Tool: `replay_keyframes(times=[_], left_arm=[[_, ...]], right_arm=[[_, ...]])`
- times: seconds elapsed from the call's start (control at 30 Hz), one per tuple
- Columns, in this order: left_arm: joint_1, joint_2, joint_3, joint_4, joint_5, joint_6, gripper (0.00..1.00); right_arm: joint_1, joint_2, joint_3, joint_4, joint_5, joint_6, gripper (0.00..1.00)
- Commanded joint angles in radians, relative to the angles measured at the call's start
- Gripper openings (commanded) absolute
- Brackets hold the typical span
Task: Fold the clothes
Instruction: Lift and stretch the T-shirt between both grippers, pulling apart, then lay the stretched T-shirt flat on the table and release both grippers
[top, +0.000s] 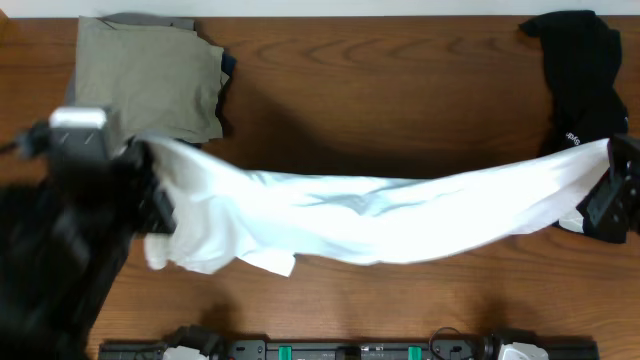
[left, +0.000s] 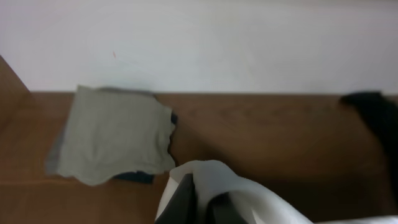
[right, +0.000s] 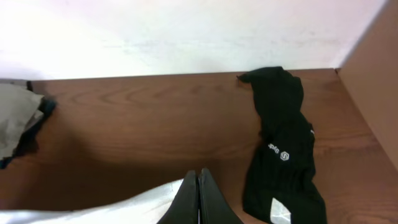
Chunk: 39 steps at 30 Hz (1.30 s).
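The sagging shirt should go outward next in my left gripper, its end lowered onto the clear wood (top: 284, 48) (left: 210, 112) beside the khaki-tan garment and released.
The white T-shirt (top: 370, 215) hangs stretched across the table between my two grippers, sagging in the middle, with a loose bunch hanging at its left end. My left gripper (top: 150, 185) is shut on its left end; the cloth wraps over the jaws in the left wrist view (left: 205, 193). My right gripper (top: 605, 190) is shut on its right end; the white cloth (right: 124, 208) trails left from the closed jaws (right: 199, 186). No graphic or lettering shows.
A folded khaki-tan garment (top: 150, 75) lies at the back left over a dark one, also in the left wrist view (left: 112, 134). A black garment (top: 585, 75) with a small white logo lies at the back right (right: 283, 146). Equipment lines the front edge (top: 350, 348).
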<state>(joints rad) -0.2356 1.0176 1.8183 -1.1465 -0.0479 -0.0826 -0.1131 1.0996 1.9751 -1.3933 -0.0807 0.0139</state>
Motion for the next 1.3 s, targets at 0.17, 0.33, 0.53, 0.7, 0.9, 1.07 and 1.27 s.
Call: replay_keyframes(times=[0.17, 0.33, 0.53, 0.7, 0.9, 1.07, 1.27], left_arm=[[0.007, 0.292, 0.003, 0.099, 0.01, 0.007, 0.06], [0.014, 0.48, 0.003, 0.24, -0.016, 0.034, 0.06], [0.023, 0.716, 0.003, 0.407, -0.016, 0.044, 0.06], [0.023, 0.87, 0.003, 0.562, -0.015, 0.044, 0.06], [0.023, 1.037, 0.003, 0.778, -0.015, 0.044, 0.06], [0.023, 1.157, 0.003, 0.953, -0.015, 0.044, 0.1], [0.023, 1.266, 0.003, 1.091, -0.015, 0.044, 0.68]], right_arm=[[-0.008, 0.325, 0.001, -0.002, 0.032, -0.031, 0.01], [-0.008, 0.541, 0.001, 0.067, 0.005, -0.039, 0.01], [-0.008, 0.772, 0.001, 0.207, -0.035, -0.042, 0.0], [-0.008, 0.907, 0.001, 0.361, -0.051, -0.037, 0.01], [-0.008, 1.037, 0.001, 0.543, -0.051, -0.013, 0.01], [-0.008, 1.135, 0.001, 0.674, -0.051, 0.029, 0.01], [-0.008, 1.241, 0.001, 0.827, -0.051, 0.063, 0.01]])
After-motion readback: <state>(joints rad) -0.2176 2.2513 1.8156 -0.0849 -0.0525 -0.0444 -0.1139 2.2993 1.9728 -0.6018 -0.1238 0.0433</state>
